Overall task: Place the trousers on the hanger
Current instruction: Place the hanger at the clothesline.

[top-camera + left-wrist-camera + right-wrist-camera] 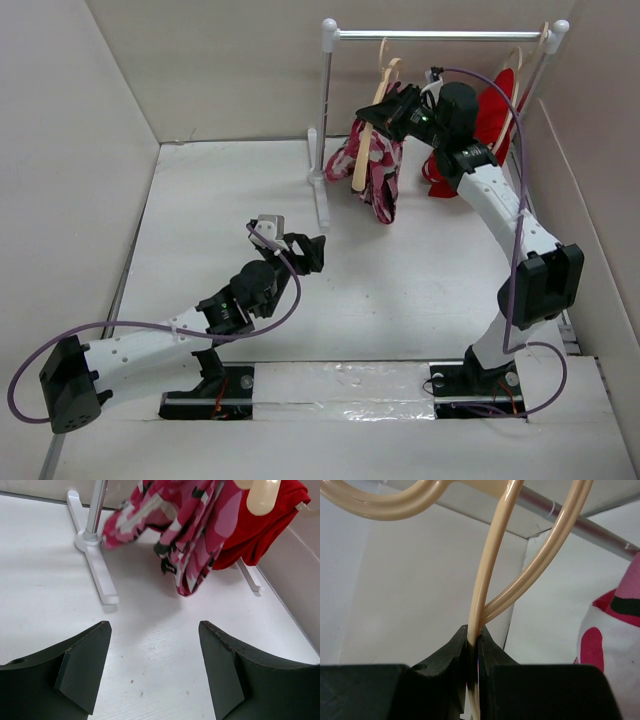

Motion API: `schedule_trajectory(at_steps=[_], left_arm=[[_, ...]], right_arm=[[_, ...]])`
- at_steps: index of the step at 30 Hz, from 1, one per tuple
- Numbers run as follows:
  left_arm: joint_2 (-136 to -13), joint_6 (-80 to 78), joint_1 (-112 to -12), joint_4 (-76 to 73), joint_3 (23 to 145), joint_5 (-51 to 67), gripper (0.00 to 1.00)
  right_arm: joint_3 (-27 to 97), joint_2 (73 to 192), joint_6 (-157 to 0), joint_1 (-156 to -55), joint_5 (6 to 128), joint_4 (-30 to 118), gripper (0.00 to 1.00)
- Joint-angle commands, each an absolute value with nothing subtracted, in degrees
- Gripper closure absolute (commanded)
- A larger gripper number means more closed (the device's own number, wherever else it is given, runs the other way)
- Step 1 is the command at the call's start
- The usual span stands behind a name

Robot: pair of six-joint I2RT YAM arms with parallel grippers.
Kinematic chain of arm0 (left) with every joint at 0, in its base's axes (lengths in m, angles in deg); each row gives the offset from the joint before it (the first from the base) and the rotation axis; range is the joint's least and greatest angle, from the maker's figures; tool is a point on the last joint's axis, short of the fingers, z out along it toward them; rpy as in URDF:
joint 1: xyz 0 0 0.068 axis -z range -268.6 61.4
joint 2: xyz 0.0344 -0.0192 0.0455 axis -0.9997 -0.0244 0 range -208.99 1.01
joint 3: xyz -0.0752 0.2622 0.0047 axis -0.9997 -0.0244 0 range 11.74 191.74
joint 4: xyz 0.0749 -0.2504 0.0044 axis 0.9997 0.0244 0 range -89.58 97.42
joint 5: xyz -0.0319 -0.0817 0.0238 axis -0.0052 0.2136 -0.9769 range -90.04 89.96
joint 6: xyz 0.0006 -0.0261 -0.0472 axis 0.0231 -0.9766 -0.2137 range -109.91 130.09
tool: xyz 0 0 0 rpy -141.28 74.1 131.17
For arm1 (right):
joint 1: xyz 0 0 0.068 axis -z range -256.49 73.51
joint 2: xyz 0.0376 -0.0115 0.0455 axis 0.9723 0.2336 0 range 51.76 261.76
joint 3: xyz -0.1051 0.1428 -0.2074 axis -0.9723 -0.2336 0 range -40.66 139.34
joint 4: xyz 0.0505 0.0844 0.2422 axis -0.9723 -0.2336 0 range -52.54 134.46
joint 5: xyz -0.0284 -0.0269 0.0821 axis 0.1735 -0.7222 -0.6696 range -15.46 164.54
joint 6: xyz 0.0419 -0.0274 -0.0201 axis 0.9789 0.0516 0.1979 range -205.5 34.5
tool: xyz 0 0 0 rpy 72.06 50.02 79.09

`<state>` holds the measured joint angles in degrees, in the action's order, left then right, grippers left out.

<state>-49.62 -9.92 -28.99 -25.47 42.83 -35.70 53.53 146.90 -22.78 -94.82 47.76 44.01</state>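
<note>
I will move my right gripper outward and to the right in the top view to release the hanger (364, 150), as the rack bar's bare middle (430, 35) is outward of the fingers.
The camouflage trousers (378, 168) hang folded over the pale hanger (364, 150) at the clothes rack, their lower end clear of the table. My right gripper (388, 112) is shut on the hanger's thin bar, which the right wrist view shows pinched between the jaws (473, 636). The hanger (492, 575) curves up from there, and a bit of the trousers (612, 630) shows at the right edge. The hanger's top reaches up by the rail; I cannot tell whether it rests on it. My left gripper (306, 250) is open and empty over the table (155, 625), facing the trousers (192, 525).
The white rack has a rail (440, 35), a left post (96, 510) and a foot (321, 205) on the table. A plain red garment (497, 110) hangs on a second hanger at the rack's right, also in the left wrist view (265, 527). Walls close in on three sides.
</note>
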Motion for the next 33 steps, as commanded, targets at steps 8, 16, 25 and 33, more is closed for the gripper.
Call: schedule_trajectory(at_steps=[8,16,25,33], left_arm=[[-47.7,-9.6,-29.3,-31.6,40.9,-31.8,0.32],[-48.3,-9.6,-29.3,-31.8,40.7,-32.9,0.32],[-48.8,-10.2,-31.0,-31.8,40.8,-31.5,0.32],[-50.2,-10.9,-31.0,-30.4,41.9,-31.9,0.31]], right_arm=[[65.3,148.9,-23.9,-89.8,42.3,56.6,1.00],[72.3,154.9,-22.7,-85.2,41.6,52.6,1.00],[74.3,159.2,-23.2,-82.3,40.1,50.9,1.00],[62.4,152.8,-26.9,-82.3,40.3,53.4,0.37]])
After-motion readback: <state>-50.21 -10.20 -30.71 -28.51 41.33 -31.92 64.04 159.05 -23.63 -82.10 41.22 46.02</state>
